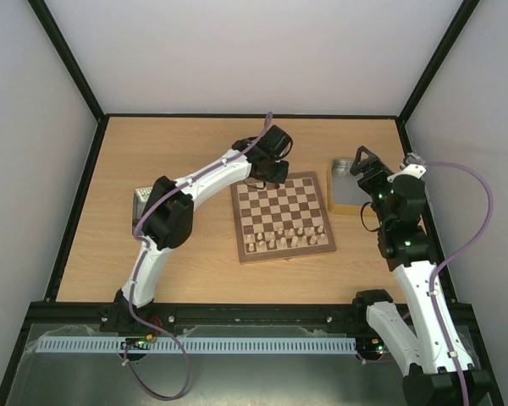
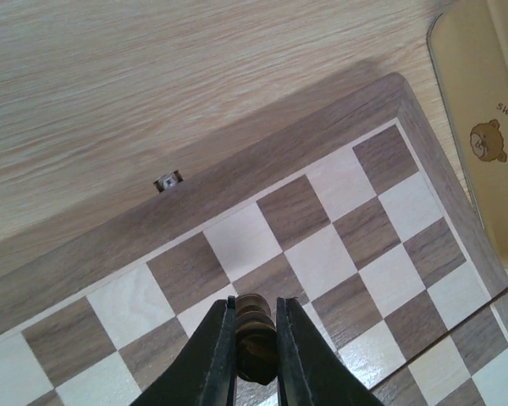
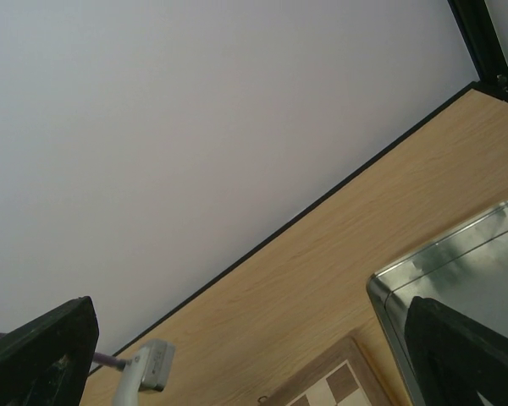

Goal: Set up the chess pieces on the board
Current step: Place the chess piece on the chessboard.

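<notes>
The pale far-row square nearest the metal clasp (image 2: 242, 241) is empty, so my left gripper should next move outward and down onto it and release the dark brown piece (image 2: 256, 338).
The board (image 1: 284, 203) lies mid-table, and its checkered squares (image 2: 322, 254) fill the left wrist view. My left gripper (image 1: 272, 174) hangs over the middle of the board's far edge. In the wrist view the left gripper (image 2: 256, 304) is shut on a dark brown chess piece (image 2: 256, 338), held a little above bare squares. My right gripper (image 1: 363, 162) stands open and empty over a metal tray (image 1: 345, 188) to the right of the board. Its fingers (image 3: 42, 355) frame the wrist view's lower corners. Small pieces (image 1: 285, 238) stand in the board's two near rows.
A small tin (image 1: 140, 200) sits left of the board, behind the left arm. The shiny tray (image 3: 457, 271) shows in the right wrist view, beside the board's corner (image 3: 339, 385). The tray's gold side with a bear print (image 2: 491, 127) lies past the board's edge.
</notes>
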`<state>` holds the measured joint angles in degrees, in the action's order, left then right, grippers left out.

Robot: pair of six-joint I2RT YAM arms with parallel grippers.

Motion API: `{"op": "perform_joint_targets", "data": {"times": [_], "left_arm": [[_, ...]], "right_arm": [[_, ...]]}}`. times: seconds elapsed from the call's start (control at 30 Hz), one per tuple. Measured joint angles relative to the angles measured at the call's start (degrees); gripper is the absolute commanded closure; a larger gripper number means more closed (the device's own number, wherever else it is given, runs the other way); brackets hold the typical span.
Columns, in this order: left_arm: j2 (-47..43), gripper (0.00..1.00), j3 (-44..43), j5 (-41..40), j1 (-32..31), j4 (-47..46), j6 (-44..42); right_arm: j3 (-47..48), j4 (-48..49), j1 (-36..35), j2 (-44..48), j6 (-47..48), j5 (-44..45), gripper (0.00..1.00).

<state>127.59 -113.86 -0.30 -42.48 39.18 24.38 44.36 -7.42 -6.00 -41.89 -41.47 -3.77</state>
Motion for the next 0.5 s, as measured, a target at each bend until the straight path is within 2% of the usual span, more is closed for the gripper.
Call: {"op": "perform_joint_targets", "data": {"times": [0.27, 0.5], "left_arm": [[3.87, 0.95, -4.9, -0.09, 0.0, 0.9, 0.02], [5.86, 0.93, -5.31, -0.83, 0.0, 1.05, -0.02]], "right_arm": [[-0.76, 0.04, 0.0, -0.11, -0.24, -0.35, 0.02], [-0.81, 0.44, 0.0, -0.94, -0.61, -0.57, 0.02]]}}
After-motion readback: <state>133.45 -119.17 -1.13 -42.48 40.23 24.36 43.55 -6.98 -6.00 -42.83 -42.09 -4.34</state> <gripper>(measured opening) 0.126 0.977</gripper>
